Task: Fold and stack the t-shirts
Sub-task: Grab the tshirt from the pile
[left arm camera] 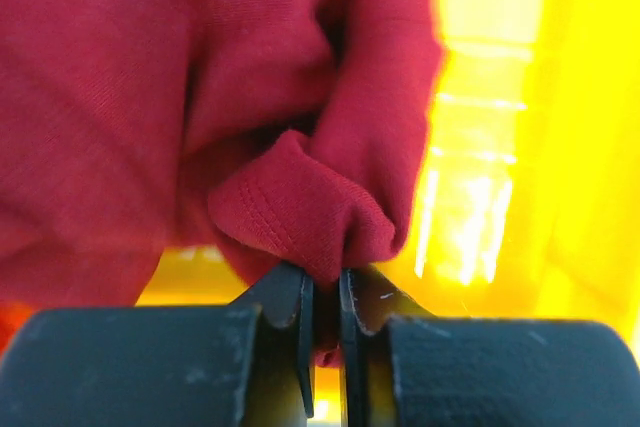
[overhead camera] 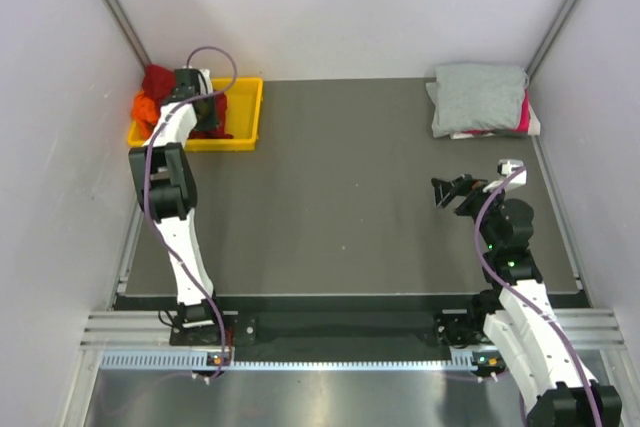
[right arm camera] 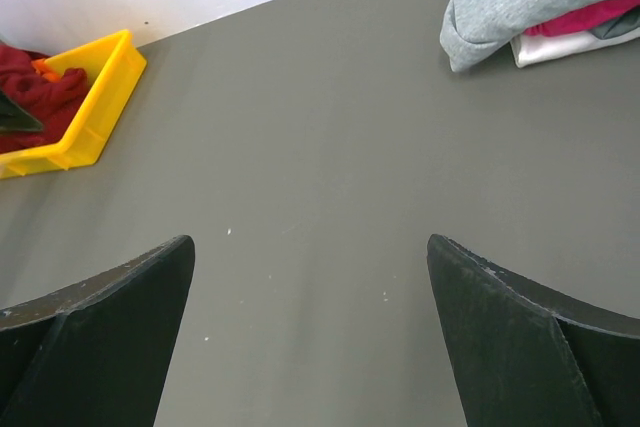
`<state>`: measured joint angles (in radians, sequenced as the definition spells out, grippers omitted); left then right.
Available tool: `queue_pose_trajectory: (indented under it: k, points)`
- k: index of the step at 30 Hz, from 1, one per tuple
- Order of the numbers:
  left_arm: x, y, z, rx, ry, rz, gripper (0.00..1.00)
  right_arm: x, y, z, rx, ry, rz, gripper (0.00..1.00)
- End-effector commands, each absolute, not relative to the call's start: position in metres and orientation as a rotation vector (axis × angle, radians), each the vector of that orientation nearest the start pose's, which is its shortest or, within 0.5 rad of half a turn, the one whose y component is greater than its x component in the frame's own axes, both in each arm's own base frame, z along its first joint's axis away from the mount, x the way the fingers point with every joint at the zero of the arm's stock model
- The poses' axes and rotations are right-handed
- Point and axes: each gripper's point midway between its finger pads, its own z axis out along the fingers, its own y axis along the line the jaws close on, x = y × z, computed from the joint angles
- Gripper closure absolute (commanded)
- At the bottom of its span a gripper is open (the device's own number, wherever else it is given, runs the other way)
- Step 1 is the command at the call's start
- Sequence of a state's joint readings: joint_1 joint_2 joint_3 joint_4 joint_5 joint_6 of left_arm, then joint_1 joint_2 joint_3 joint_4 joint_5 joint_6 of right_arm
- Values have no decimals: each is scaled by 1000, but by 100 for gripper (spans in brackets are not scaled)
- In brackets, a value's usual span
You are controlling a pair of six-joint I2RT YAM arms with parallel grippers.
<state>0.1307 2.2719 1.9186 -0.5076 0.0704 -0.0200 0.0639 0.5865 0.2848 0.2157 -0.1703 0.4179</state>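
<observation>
I should lift my left gripper from the tray [overhead camera: 226, 143] and swing it to the right in the top view, then release over the bare mat, where the bunched dark red t-shirt can spread out.
The dark red t-shirt [left arm camera: 150, 97] lies bunched in the yellow tray [overhead camera: 226, 143] at the far left. My left gripper [left arm camera: 322, 282] is down in the tray, shut on a hemmed fold of that shirt. A bright orange t-shirt [overhead camera: 145, 109] spills over the tray's left side. At the far right a folded light grey t-shirt [overhead camera: 478, 97] lies on top of a pink one [overhead camera: 522, 115]. My right gripper [right arm camera: 310, 247] hovers open over bare table, well short of that pile, with nothing between its fingers.
White cloth [right arm camera: 560, 45] shows under the pink shirt in the right wrist view. Pale walls close the table at the back and on both sides. The dark grey mat [overhead camera: 350, 197] spreads between the tray and the pile.
</observation>
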Motion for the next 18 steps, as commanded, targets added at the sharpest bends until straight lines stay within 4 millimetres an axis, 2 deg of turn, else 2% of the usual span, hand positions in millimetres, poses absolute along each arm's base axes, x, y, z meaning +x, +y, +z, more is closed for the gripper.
queue_pose_trajectory:
  k: [1,3,4,6,7,8,9,10,11,12,13,14,15,16,17,18]
  points:
    - [575,52,204,-48,2135,42,100,291,68,221,123,1582,505,0]
    - [570,36,235,2,2080,20,100,291,69,223,122,1576,515,0]
    - [561,27,267,40,2028,-4,100,291,70,222,123,1579,520,0]
    - [549,6,303,101,1965,-44,100,291,72,224,116,1574,531,0]
    - [534,-4,332,146,1921,-57,100,290,73,226,117,1572,540,0]
    - [524,-23,345,206,1902,-94,100,290,74,228,113,1567,547,0]
    - [513,-45,367,267,1863,-117,100,289,76,229,105,1567,559,0]
    - [494,-60,394,334,1808,-117,100,287,78,233,104,1560,575,0]
    - [473,-95,401,428,1804,-169,100,286,80,234,93,1558,584,0]
    - [458,-113,410,486,1778,-187,100,284,83,239,73,1551,603,0]
    - [433,-129,430,554,1721,-191,100,283,86,242,67,1547,617,0]
    - [410,-169,434,653,1681,-251,100,281,87,245,63,1546,626,0]
    - [394,-186,426,707,1680,-280,100,280,89,250,55,1536,638,0]
    - [379,-199,431,742,1655,-310,100,277,91,256,57,1524,656,0]
    - [361,-225,422,807,1670,-367,100,276,91,260,59,1517,663,0]
    - [355,-236,414,826,1689,-393,100,275,91,263,64,1516,666,0]
